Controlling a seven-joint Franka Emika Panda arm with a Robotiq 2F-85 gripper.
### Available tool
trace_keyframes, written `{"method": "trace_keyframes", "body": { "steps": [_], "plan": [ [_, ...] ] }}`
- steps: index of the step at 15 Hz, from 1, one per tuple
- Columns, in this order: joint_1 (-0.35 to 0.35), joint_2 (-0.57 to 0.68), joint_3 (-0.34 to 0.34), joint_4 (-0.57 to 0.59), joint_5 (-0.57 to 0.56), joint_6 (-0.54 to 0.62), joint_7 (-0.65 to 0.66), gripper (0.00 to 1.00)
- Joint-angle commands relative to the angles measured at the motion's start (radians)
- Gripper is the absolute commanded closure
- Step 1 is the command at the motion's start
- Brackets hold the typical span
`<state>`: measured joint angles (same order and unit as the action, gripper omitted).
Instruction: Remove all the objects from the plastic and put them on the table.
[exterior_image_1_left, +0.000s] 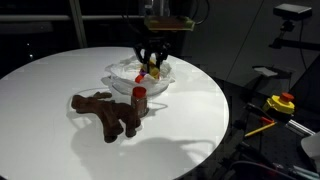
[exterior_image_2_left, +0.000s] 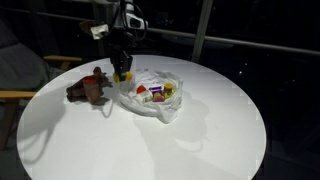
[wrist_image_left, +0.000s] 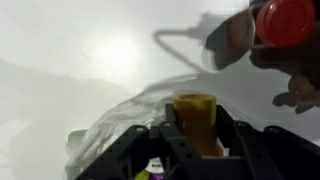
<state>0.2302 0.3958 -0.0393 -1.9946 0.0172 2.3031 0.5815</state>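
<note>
My gripper should move toward the red-capped bottle, lower the cylinder (wrist_image_left: 195, 112) and let it go, because the tabletop beside that bottle is bare and clear of the plastic.
A crumpled clear plastic wrap (exterior_image_1_left: 128, 78) lies near the middle of the round white table (exterior_image_1_left: 190, 115), with small colourful objects (exterior_image_2_left: 155, 92) in it. My gripper (wrist_image_left: 196, 135) is shut on a yellow-brown cylinder (wrist_image_left: 195, 112) and holds it over the plastic's edge. It also shows in both exterior views (exterior_image_1_left: 152, 64) (exterior_image_2_left: 122, 70). A red-capped bottle (exterior_image_1_left: 139, 98) stands on the table beside a brown plush animal (exterior_image_1_left: 105, 112). In the wrist view the bottle (wrist_image_left: 285, 20) is at the top right.
The plush animal (exterior_image_2_left: 90, 88) lies close to the plastic on the table. A yellow and red device (exterior_image_1_left: 280, 103) sits off the table. A wooden chair (exterior_image_2_left: 20, 95) stands by the table's edge. The table's rim is near.
</note>
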Motion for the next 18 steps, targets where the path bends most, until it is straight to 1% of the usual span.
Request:
{"method": "trace_keyframes", "body": {
  "steps": [1, 3, 6, 8, 10, 11, 14, 17, 18],
  "plan": [
    [-0.011, -0.232, 0.041, -0.212, 0.028, -0.100, 0.003, 0.79],
    [-0.007, -0.314, 0.063, -0.309, 0.009, -0.085, 0.018, 0.79],
    [-0.008, -0.281, 0.100, -0.340, -0.003, 0.018, 0.053, 0.79],
    [-0.005, -0.188, 0.117, -0.311, -0.015, 0.105, 0.079, 0.79],
    [0.002, -0.104, 0.117, -0.277, -0.024, 0.192, 0.104, 0.81],
    [0.005, -0.061, 0.112, -0.254, -0.025, 0.215, 0.107, 0.82],
    [0.016, 0.029, 0.096, -0.207, -0.008, 0.249, 0.096, 0.82],
    [0.027, 0.067, 0.081, -0.187, -0.007, 0.246, 0.091, 0.81],
    [0.029, 0.059, 0.080, -0.195, -0.004, 0.239, 0.089, 0.39]
  ]
}}
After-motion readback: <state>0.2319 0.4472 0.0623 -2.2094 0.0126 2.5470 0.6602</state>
